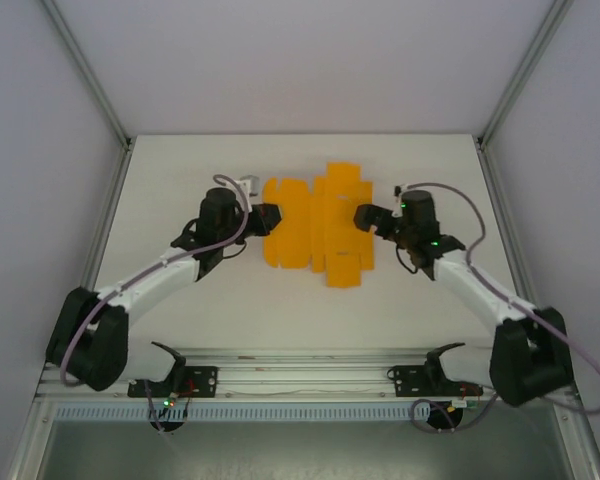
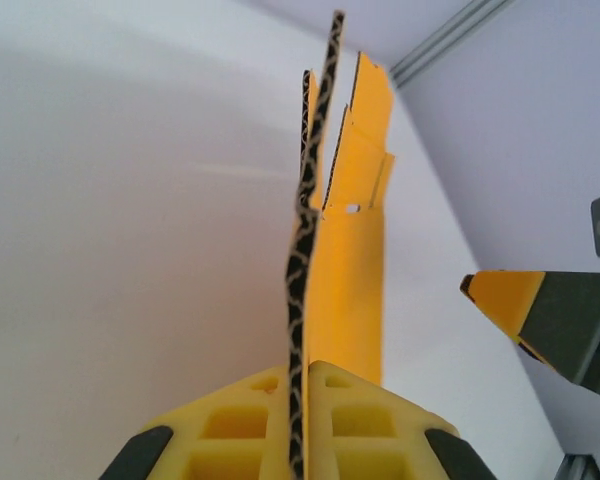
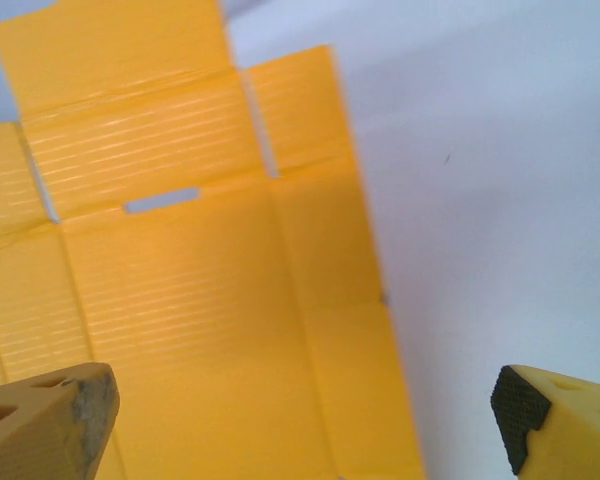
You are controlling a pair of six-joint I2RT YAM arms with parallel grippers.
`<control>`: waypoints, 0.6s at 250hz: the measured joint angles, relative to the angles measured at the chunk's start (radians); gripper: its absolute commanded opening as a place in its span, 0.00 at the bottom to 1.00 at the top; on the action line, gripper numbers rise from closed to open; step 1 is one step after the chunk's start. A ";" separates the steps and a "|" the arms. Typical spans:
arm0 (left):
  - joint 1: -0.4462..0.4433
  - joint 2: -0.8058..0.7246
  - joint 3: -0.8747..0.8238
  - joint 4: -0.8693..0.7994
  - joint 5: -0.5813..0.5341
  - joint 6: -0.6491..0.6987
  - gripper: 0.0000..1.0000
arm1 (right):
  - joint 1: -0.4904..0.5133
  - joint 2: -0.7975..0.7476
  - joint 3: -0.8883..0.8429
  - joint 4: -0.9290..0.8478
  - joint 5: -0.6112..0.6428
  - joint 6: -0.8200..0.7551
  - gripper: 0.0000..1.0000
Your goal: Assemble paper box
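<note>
My left gripper rises from the tabletop with the card (image 2: 345, 280) next, then opens its fingers to release the card's pinched edge (image 2: 297, 400), as that edge sits between them.
The paper box (image 1: 315, 225) is a bright orange die-cut sheet, unfolded, with creases and tabs, spread out in the middle of the white table (image 1: 180, 160). My left gripper (image 1: 270, 218) is at the sheet's left edge. In the left wrist view its yellow fingers (image 2: 360, 410) are shut on the card (image 2: 345, 280), seen edge-on between them. My right gripper (image 1: 365, 217) is at the sheet's right edge. In the right wrist view it stands open (image 3: 300, 405) over the card (image 3: 200, 300), its fingers (image 3: 550, 420) wide apart and holding nothing.
Grey enclosure walls and slanted metal posts (image 1: 85, 70) border the table on the left, right and back. An aluminium rail (image 1: 300, 365) with both arm bases runs along the near edge. Bare table lies around the sheet.
</note>
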 measured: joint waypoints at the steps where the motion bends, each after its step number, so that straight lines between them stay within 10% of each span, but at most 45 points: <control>1: 0.000 -0.003 0.000 0.000 0.000 0.000 0.00 | -0.004 -0.004 -0.001 0.000 -0.003 -0.001 0.96; 87: 0.000 -0.171 -0.002 0.021 0.036 0.007 0.00 | -0.153 -0.080 -0.060 0.015 -0.339 -0.042 0.87; 150: 0.000 -0.238 -0.023 0.021 0.040 0.003 0.00 | -0.156 -0.025 -0.045 0.079 -0.543 -0.048 0.51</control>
